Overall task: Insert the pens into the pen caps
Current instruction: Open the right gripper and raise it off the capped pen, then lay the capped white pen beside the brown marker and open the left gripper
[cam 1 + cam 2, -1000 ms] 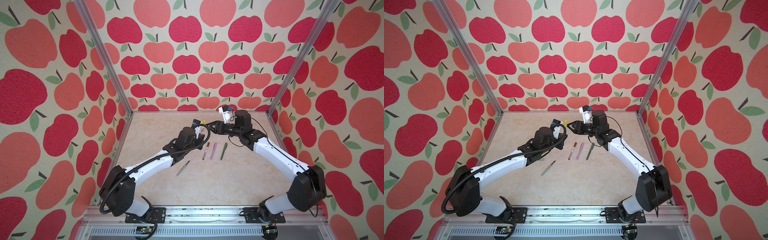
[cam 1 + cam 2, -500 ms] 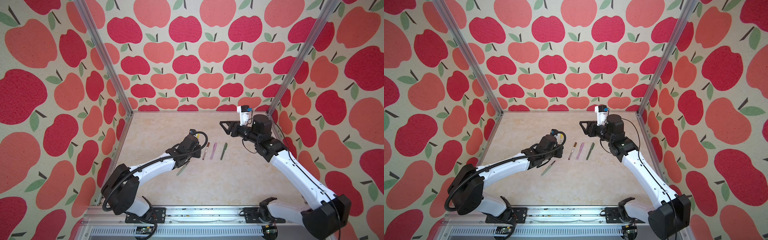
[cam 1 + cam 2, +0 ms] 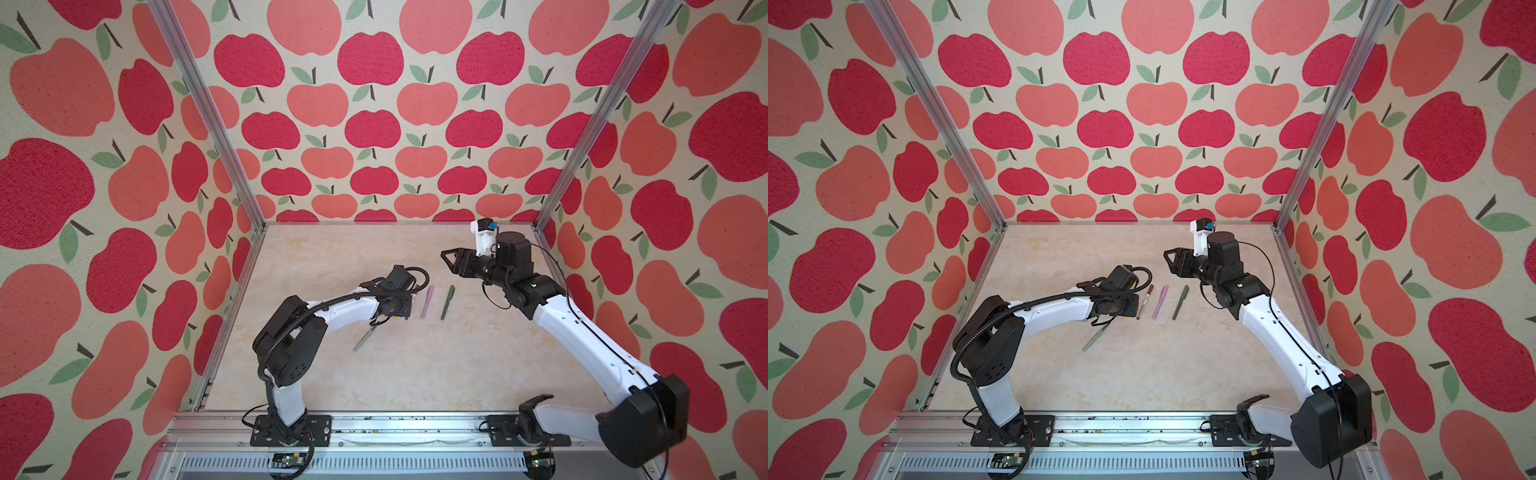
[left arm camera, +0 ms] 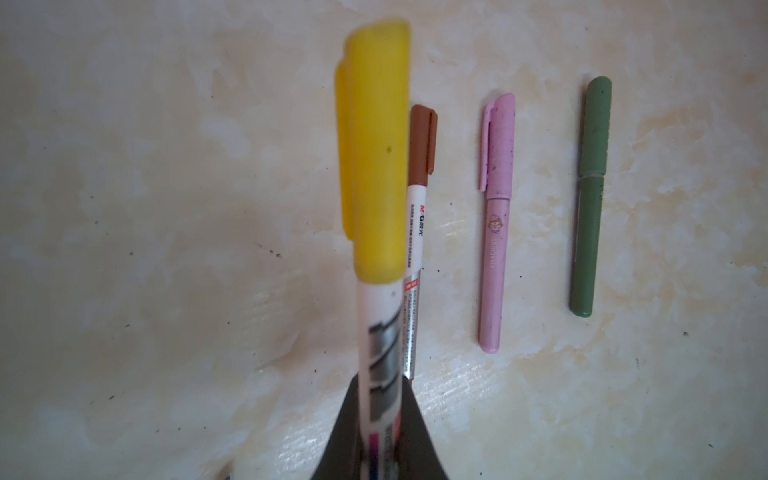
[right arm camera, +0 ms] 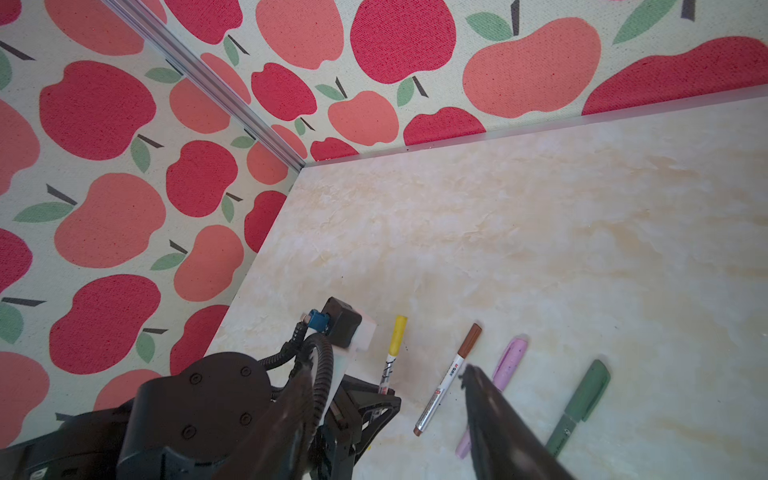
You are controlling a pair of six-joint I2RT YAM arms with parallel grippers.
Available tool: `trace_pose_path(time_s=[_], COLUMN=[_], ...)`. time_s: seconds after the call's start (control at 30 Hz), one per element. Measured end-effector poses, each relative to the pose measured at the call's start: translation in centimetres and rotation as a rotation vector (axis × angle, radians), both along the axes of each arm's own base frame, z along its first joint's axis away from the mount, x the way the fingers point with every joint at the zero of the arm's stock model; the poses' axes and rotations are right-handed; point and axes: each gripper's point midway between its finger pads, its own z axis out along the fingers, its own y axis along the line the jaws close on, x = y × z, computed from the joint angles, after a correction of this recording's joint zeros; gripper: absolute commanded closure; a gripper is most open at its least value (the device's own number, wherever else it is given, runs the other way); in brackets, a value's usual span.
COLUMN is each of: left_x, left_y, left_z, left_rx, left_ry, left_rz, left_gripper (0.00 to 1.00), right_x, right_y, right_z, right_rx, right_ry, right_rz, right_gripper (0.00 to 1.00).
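My left gripper lowers the yellow-capped pen next and releases its body on the bare tabletop below, beside the white pen with the brown cap.
My left gripper (image 4: pixel 380 399) is shut on the barrel of a white printed pen (image 4: pixel 380 332) wearing a yellow cap (image 4: pixel 374 153), held low over the table. Beside it lie three capped pens in a row: a white one with a brown cap (image 3: pixel 1145 302), a pink one (image 3: pixel 1160 302) and a dark green one (image 3: pixel 1180 302). A pale sage green pen (image 3: pixel 365 338) lies nearer the front, partly under the left arm; it has no cap on. My right gripper (image 3: pixel 446 259) hangs open and empty in the air, behind and to the right of the row.
Apple-patterned walls with metal corner posts (image 3: pixel 552 208) close in the marble-look table (image 3: pixel 415 374) on three sides. In the right wrist view the left arm's wrist (image 5: pixel 199 415) fills the lower corner close to the pens.
The two grippers were together in the air over the pens. The right one has opened and drawn back to the right rear. The left one has come down beside the brown-capped pen, still holding the yellow-capped pen.
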Motion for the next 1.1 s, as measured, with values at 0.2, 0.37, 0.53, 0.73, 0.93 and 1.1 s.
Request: trace_pose_path(time_s=[0.2, 0.37, 0.53, 0.73, 0.93, 1.1], left_x=[0.8, 0.9, 0.8, 1.0, 0.8, 0.9], left_y=[-0.3, -0.2, -0.1, -0.1, 0.6, 0.7], left_z=[-1.0, -2.2, -2.9, -2.9, -3.9, -4.1], left_rx=[0.023, 0.058, 0.082, 0.102, 0.151, 0.162], left_ry=[0.043, 0.074, 0.098, 0.102, 0.118, 0.118], left_rz=[-0.015, -0.019, -0.023, -0.025, -0.028, -0.029], left_gripper=[0.99, 0.96, 0.93, 0.88, 0.85, 0.82], right_x=[0.1, 0.0, 0.1, 0.0, 0.0, 0.0], right_y=[-0.2, -0.5, -0.6, -0.6, -0.5, -0.5], right_z=[-0.3, -0.6, -0.7, -0.7, -0.7, -0.6], right_rx=[-0.003, -0.004, -0.005, 0.0, 0.006, 0.009], right_ry=[0.006, 0.012, 0.014, 0.017, 0.022, 0.023], right_rz=[-0.005, -0.009, -0.013, -0.011, -0.009, -0.005], right_gripper=[0.4, 0.4, 0.4, 0.4, 0.39, 0.39])
